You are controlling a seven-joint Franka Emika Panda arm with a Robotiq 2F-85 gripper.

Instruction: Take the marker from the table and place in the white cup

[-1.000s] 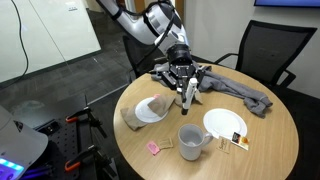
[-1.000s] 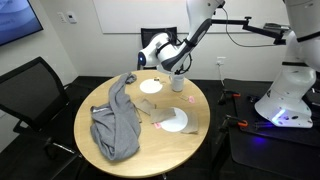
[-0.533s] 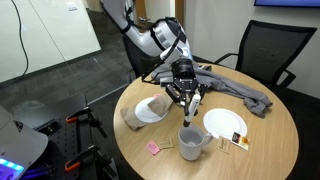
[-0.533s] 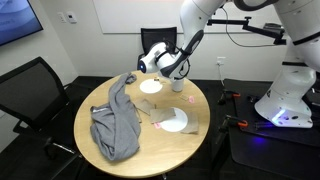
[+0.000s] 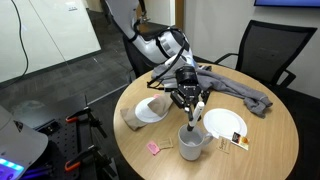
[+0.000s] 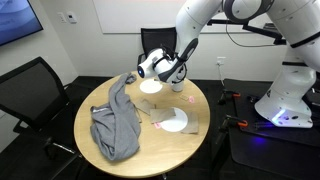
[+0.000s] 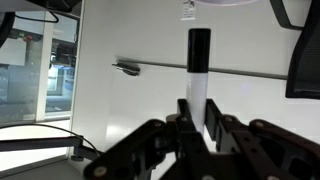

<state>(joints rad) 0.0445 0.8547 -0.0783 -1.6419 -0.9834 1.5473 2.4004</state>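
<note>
My gripper lowers the marker (image 5: 192, 114) through the open top of the mug (image 5: 192, 143) next and releases it there. The marker's black end still hangs above the mug's rim.
My gripper (image 5: 190, 104) is shut on the marker (image 5: 192, 114), a thin stick with a white barrel and a black end, held upright. It hangs just above the open top of the whitish-grey mug (image 5: 192, 143), which stands on the round wooden table (image 5: 270, 140) near the front edge. In the wrist view the marker (image 7: 198, 70) stands up between the shut fingers (image 7: 198, 118). In an exterior view the arm (image 6: 177, 78) hides the top of the mug.
Two white plates (image 5: 152, 110) (image 5: 224, 124) flank the mug. A grey cloth (image 5: 240, 92) (image 6: 115, 125) lies across the far part of the table. A small pink scrap (image 5: 154, 148) lies near the mug. Black chairs (image 5: 265, 50) (image 6: 30, 85) stand around the table.
My gripper has lowered the marker almost straight down, ending over the mug.
</note>
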